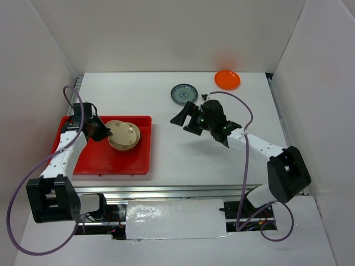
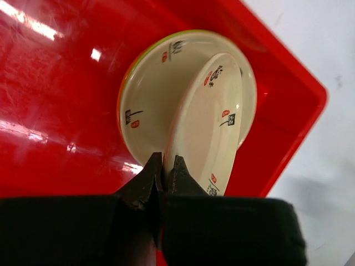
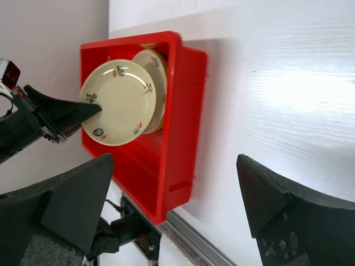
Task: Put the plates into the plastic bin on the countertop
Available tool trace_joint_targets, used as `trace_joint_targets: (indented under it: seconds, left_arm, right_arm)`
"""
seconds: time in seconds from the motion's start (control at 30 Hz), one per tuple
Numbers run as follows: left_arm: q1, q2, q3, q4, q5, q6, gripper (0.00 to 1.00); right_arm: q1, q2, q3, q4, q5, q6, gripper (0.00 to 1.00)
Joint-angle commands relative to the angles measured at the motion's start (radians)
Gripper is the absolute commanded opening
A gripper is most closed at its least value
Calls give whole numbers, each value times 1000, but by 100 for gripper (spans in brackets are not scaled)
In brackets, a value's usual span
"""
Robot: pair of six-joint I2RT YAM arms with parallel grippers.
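My right gripper comes outward and down to the rim of the blue-grey patterned plate (image 1: 183,93) by the orange plate next.
The red plastic bin (image 1: 89,158) sits at the left of the white countertop (image 1: 188,155). My left gripper (image 1: 104,133) is shut on the rim of a cream floral plate (image 2: 208,127) and holds it tilted just over a second cream plate (image 2: 152,94) that lies in the bin (image 2: 55,83). The two plates show overlapping in the top view (image 1: 123,135). My right gripper (image 1: 187,122) is open and empty above the middle of the countertop. A blue-grey patterned plate (image 1: 183,93) lies just behind it. An orange plate (image 1: 227,79) lies at the far right back.
White walls close in the back and both sides. A metal rail (image 1: 166,191) runs along the front edge. In the right wrist view the bin (image 3: 183,111), the held plate (image 3: 116,102) and my right gripper (image 3: 175,158) show with the rail (image 3: 205,249) below.
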Motion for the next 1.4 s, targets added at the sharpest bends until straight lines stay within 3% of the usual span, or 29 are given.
trace_joint_targets:
  seconds: [0.0,0.03,0.07,0.1,0.13,0.27,0.53,0.77,0.93,1.2,1.3,1.33,1.37]
  left_arm:
    - [-5,37,2,64,-6,-34,0]
    - [-5,40,3,60,-7,-34,9]
    - [-5,40,3,57,-13,-37,27]
    - [-8,29,14,25,-30,-40,58]
    - [-13,22,17,6,-64,-43,98]
    - [-17,-18,48,-75,-171,-37,99]
    - [-25,-102,37,-120,-87,46,99]
    - [-42,-274,48,-138,48,192,99]
    - [-45,-308,72,-156,50,219,99]
    - [-43,-322,63,-167,53,249,99]
    - [-43,-325,54,-163,57,252,99]
    - [-43,-326,55,-160,60,253,99]
    - [-45,-327,56,-160,63,253,99]
  right_arm:
    - [-28,-69,-23,4,24,-31,100]
    - [-45,-73,-27,1,25,-37,100]
    - [-54,-81,-30,-6,27,-40,100]
    - [-65,-84,-34,-9,39,-43,100]
    - [-86,-81,-39,-11,41,-43,100]
    - [-140,-17,-34,-26,48,-31,100]
    - [-210,282,102,-66,174,88,100]
    - [-293,594,395,-13,140,202,99]
    - [-329,785,603,-54,93,297,91]
    - [-342,983,935,-257,54,331,49]
    - [-339,1019,987,-293,50,320,21]
    - [-336,1004,987,-287,50,322,0]
    - [-336,985,924,-245,48,323,0]
